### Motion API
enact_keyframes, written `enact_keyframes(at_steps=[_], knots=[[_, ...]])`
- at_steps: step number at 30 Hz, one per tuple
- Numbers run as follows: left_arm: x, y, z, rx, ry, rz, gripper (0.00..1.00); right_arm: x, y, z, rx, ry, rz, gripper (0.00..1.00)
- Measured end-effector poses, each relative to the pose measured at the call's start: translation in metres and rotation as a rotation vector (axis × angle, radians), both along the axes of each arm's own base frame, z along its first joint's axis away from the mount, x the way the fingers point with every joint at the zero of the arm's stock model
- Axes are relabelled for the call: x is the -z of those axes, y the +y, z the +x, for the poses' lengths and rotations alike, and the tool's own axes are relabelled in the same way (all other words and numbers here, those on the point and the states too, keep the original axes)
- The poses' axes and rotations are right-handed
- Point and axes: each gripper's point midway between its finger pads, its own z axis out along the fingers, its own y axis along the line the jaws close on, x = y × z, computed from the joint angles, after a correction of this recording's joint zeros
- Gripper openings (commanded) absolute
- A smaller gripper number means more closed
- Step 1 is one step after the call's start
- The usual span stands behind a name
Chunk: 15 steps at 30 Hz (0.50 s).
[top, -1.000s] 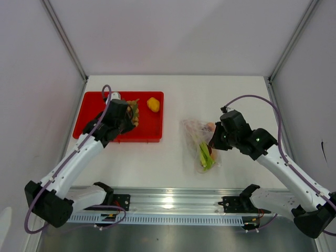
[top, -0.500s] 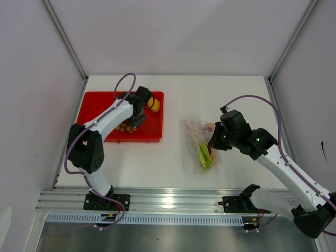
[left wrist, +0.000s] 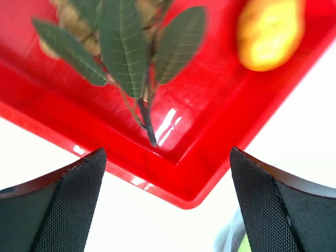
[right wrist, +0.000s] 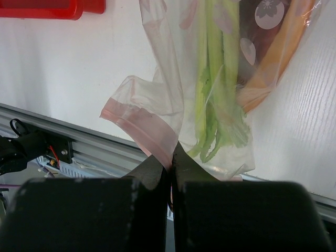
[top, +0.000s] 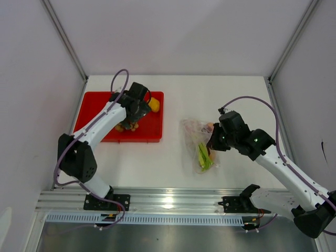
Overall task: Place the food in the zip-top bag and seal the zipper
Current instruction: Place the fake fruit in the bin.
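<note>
The leafy berry bunch lies unbagged, so it comes next: my left gripper swings to the left in the top view, turns and lowers onto that food.
My left gripper [top: 137, 111] hangs wide open and empty over the red tray; in its wrist view the left gripper [left wrist: 166, 157] shows dark pads [left wrist: 79, 199] far apart. A bunch of tan berries [top: 127, 125] with green leaves [left wrist: 123, 47] lies in the tray, next to a yellow-orange fruit [top: 154, 105] [left wrist: 270, 29]. The zip-top bag [top: 198, 140] lies on the table holding green-white stalks [right wrist: 215, 105], a purple sweet potato [right wrist: 262, 47] and an orange piece [right wrist: 273, 68]. My right gripper [top: 214, 143] [right wrist: 172, 157] is shut on the pink zipper [right wrist: 139, 123] at the bag's mouth.
The red tray [top: 92, 113] sits at the back left, its near right corner [left wrist: 205, 184] just below my left fingers. A metal rail [top: 168, 202] runs along the table's near edge. White walls close in the sides and back.
The left arm swung right across the tray toward the yellow fruit and its jaws went from shut to wide open. The right arm and the bag have hardly moved.
</note>
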Motion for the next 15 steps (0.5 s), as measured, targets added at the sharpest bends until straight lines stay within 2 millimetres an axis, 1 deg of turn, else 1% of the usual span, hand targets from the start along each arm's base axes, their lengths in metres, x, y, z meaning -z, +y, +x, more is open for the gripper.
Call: enact_keyframes(at_steps=[4, 7, 8, 12, 14, 15], knots=[[-0.026, 0.001, 0.0, 0.149, -0.11, 0.017, 0.99, 0.001, 0.002, 0.0, -0.007, 0.003, 0.007, 0.0], [-0.035, 0.004, -0.007, 0.281, -0.202, 0.041, 0.99, 0.003, 0.005, -0.001, -0.018, 0.006, 0.018, 0.0], [-0.033, 0.005, -0.013, 0.329, -0.23, 0.047, 1.0, 0.005, 0.005, -0.001, -0.018, 0.008, 0.017, 0.0], [-0.014, 0.016, -0.042, 0.529, -0.33, 0.107, 1.0, 0.011, 0.007, -0.003, -0.028, 0.021, 0.021, 0.0], [-0.013, 0.022, -0.046, 0.591, -0.358, 0.15, 1.0, 0.012, 0.008, -0.004, -0.036, 0.022, 0.024, 0.0], [-0.015, 0.024, -0.044, 0.613, -0.373, 0.168, 1.0, 0.012, 0.008, -0.004, -0.039, 0.022, 0.026, 0.0]])
